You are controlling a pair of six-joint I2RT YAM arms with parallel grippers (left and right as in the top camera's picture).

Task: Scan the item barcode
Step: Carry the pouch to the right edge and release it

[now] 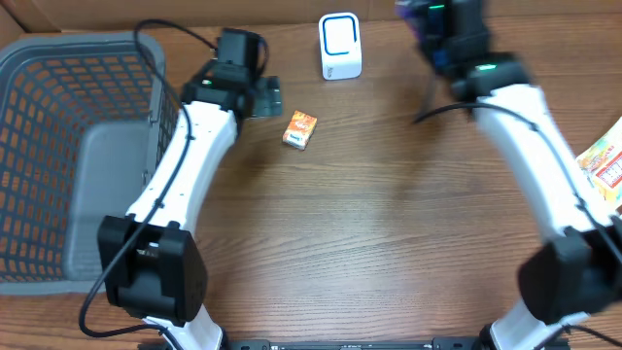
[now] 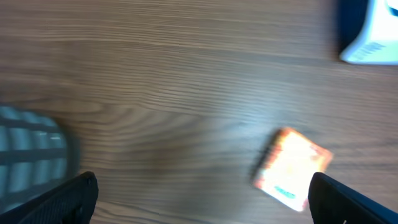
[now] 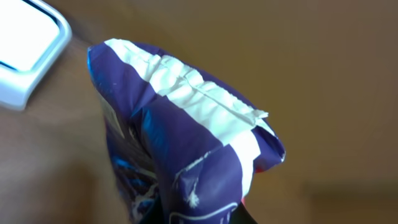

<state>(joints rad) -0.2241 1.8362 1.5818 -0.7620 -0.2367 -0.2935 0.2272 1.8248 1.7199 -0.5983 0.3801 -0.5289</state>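
Observation:
The right gripper swings back and to the right in the overhead view next and releases the purple and white bag at the right edge, as that spot lies clear of the scanner (image 1: 340, 46).
My right gripper (image 1: 434, 27) is at the table's far edge, shut on a purple and white bag (image 3: 180, 137). The bag fills the right wrist view and hides the fingers. In the overhead view only a purple corner of the bag (image 1: 412, 14) shows. The white scanner (image 1: 340, 46) stands just left of it and shows as a white corner (image 3: 28, 50) in the right wrist view. My left gripper (image 1: 262, 97) is open over bare wood with nothing between its fingers. A small orange box (image 1: 299, 129) lies flat just to its right, close to the right fingertip (image 2: 348, 202).
A large grey mesh basket (image 1: 68, 146) takes up the left side of the table. A colourful packet (image 1: 607, 160) lies at the right edge. The scanner (image 2: 370, 31) also shows at the top right of the left wrist view.

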